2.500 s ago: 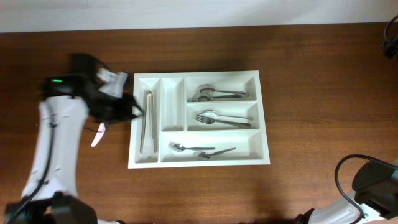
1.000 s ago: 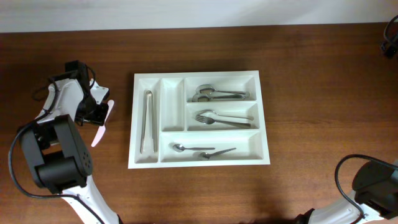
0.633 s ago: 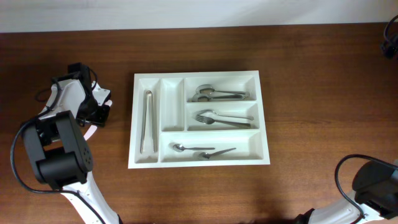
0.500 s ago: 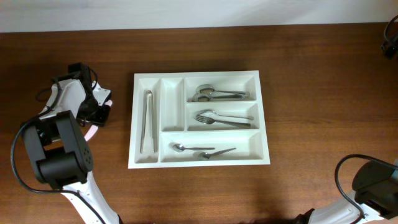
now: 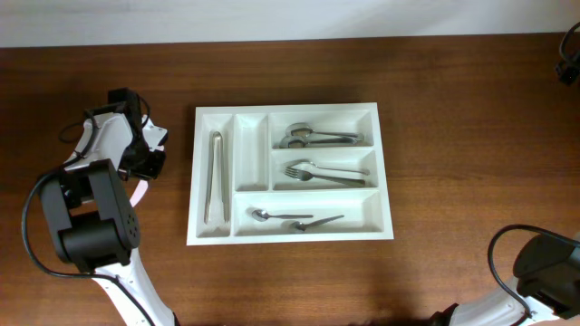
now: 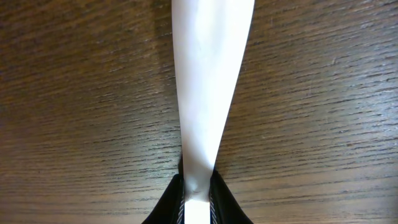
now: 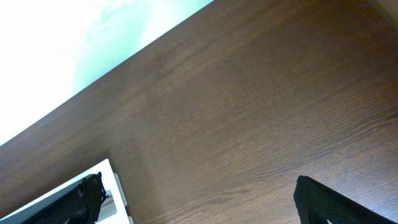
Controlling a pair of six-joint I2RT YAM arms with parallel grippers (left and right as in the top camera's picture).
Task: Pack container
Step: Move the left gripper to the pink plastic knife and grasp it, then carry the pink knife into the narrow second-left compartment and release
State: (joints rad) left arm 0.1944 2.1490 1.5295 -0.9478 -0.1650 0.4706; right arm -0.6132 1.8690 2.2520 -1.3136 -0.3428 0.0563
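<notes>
I will lift my left gripper next, move the utensil over the container (image 5: 288, 110) and bring it down. Then I will let it go in the slot next to the tongs, because that slot is empty.
The container (image 5: 288, 110), a white five-compartment tray, lies in the middle of the table; its corner (image 7: 107, 177) also shows in the right wrist view. My left gripper (image 5: 145, 164) is down on the table just left of the container, shut on the narrow end of a flat white tapered utensil (image 6: 208, 74). The utensil lies on the wood and widens away from the black fingers (image 6: 169, 202). From overhead only a pale sliver of the utensil (image 5: 140, 187) shows under the arm. My right gripper (image 7: 199, 202) stands open over bare wood, holding nothing.
In the container lie metal tongs (image 5: 215, 177) in a long narrow slot, spoons (image 5: 313, 138) and forks (image 5: 322, 171) in the short slots, and small spoons (image 5: 290, 217) in the long front slot. The right arm's base (image 5: 544, 272) sits at the front right corner.
The left gripper's fingers have come together on the white utensil, and the wrist has come down and across to the table. The right arm has not moved.
</notes>
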